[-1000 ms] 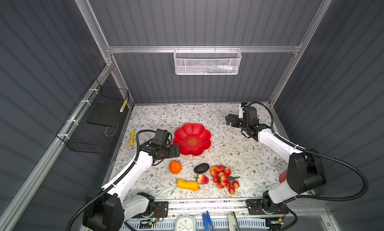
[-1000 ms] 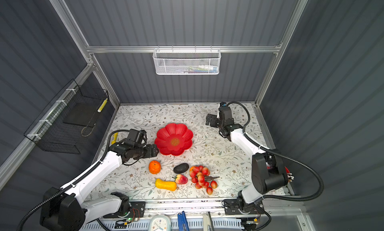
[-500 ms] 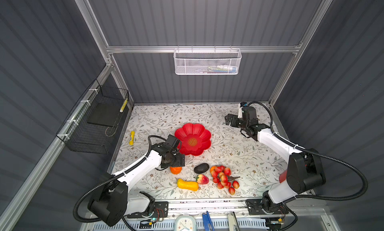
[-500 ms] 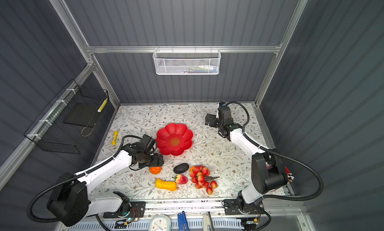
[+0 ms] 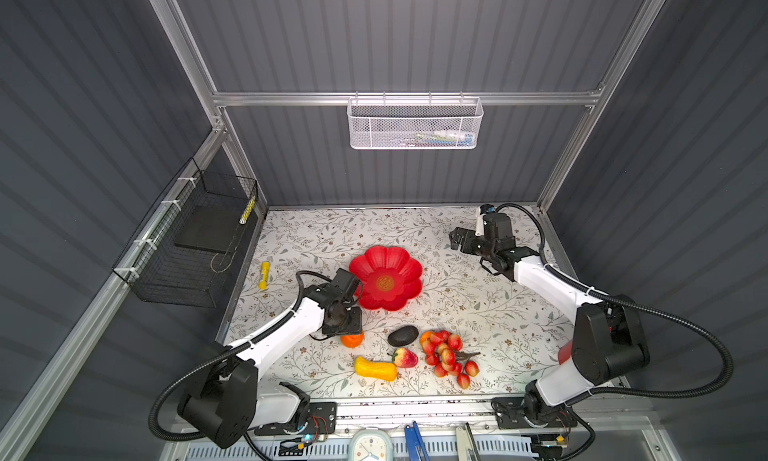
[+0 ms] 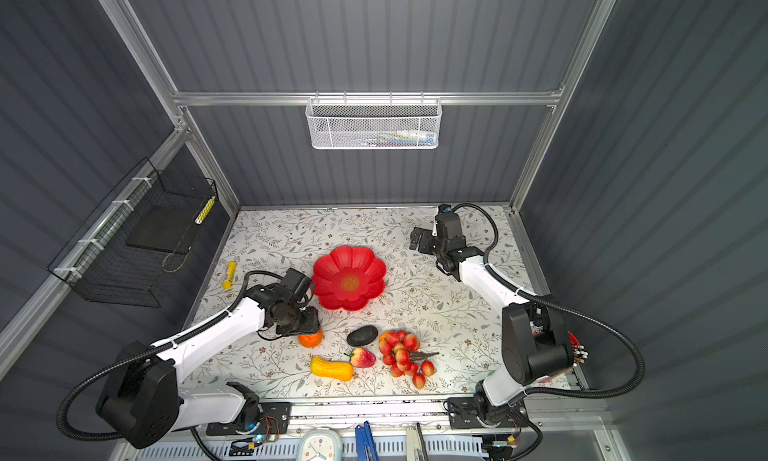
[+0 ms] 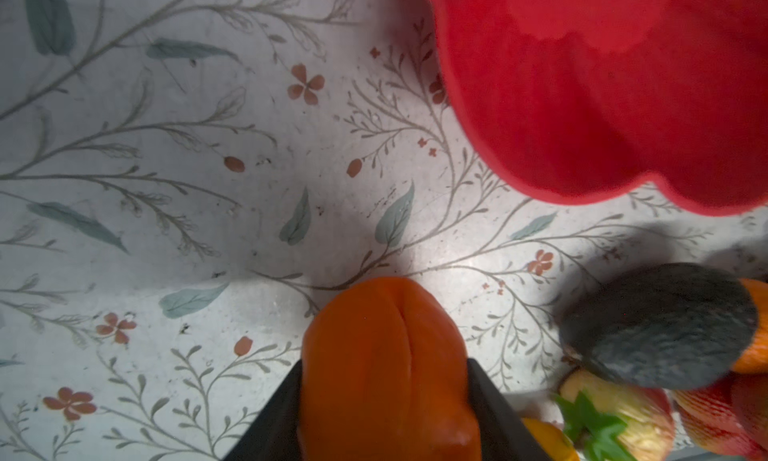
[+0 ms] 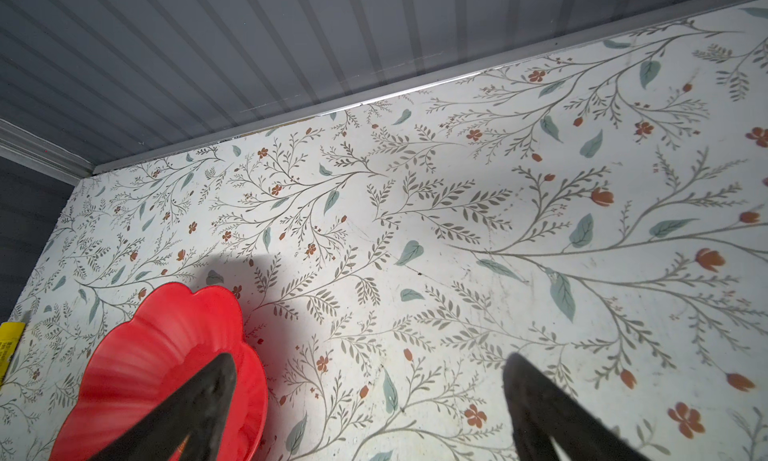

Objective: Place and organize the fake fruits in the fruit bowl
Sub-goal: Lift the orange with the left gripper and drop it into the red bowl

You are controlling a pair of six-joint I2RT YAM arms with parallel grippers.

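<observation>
The fruit bowl's empty far side (image 5: 392,269) lies outward of the left gripper, so the gripper next needs to raise the orange over the fruit bowl's rim, lower it inside and let it go.
My left gripper (image 7: 384,367) is down on the table and shut on an orange (image 7: 382,355), whose sides touch both black fingers. In both top views this orange (image 5: 352,340) (image 6: 311,339) peeks out from under the left gripper (image 5: 348,330), just in front of the red flower-shaped fruit bowl (image 5: 399,263) (image 6: 361,263) (image 7: 582,85). To its right lie the dark avocado (image 5: 402,335), a second orange (image 5: 424,337), the red berry bunch (image 5: 446,357), the strawberry-like fruit (image 5: 405,358) and the yellow squash (image 5: 375,368). My right gripper (image 8: 370,367) (image 5: 455,241) hovers open and empty at the back right.
A yellow marker stick (image 5: 264,275) lies at the table's left edge. On the left wall hangs a black wire basket (image 5: 199,238), on the back wall a white mesh basket (image 5: 415,124). A plain red object (image 5: 564,352) sits behind the right arm's base.
My left arm swung from beside the bowl toward the front, came down over the orange, and its jaws closed onto it. The right arm has stayed still.
</observation>
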